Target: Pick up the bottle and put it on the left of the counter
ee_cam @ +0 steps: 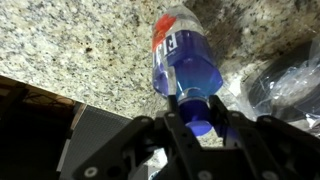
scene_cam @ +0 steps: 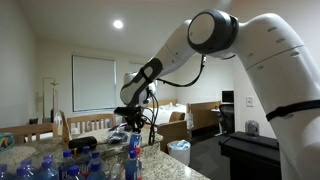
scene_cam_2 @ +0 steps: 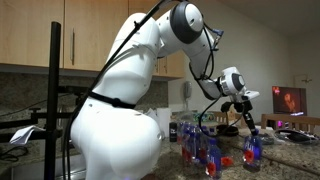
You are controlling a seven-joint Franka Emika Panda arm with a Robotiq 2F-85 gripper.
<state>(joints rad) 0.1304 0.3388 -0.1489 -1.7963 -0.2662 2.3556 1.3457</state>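
Observation:
I will lower the bottle slightly onto the counter and release.
The bottle (ee_cam: 183, 55), clear with a blue upper part, blue cap and red lower band, points away from me in the wrist view, over the speckled counter (ee_cam: 80, 50). My gripper (ee_cam: 197, 108) is shut on its neck just behind the cap, with one finger on each side. In both exterior views the gripper (scene_cam: 133, 127) (scene_cam_2: 250, 127) points down and holds the bottle (scene_cam: 133, 152) (scene_cam_2: 252, 153) upright by its top at the counter (scene_cam: 175, 166) (scene_cam_2: 292, 160). I cannot tell whether its base touches the surface.
Several blue water bottles (scene_cam: 70, 165) (scene_cam_2: 200, 150) stand clustered on the counter close beside the held bottle. Crinkled clear plastic over a dark object (ee_cam: 290, 85) lies to its right. A white bin (ee_cam: 95, 140) sits below the counter edge. A black desk (scene_cam: 250, 155) stands beyond.

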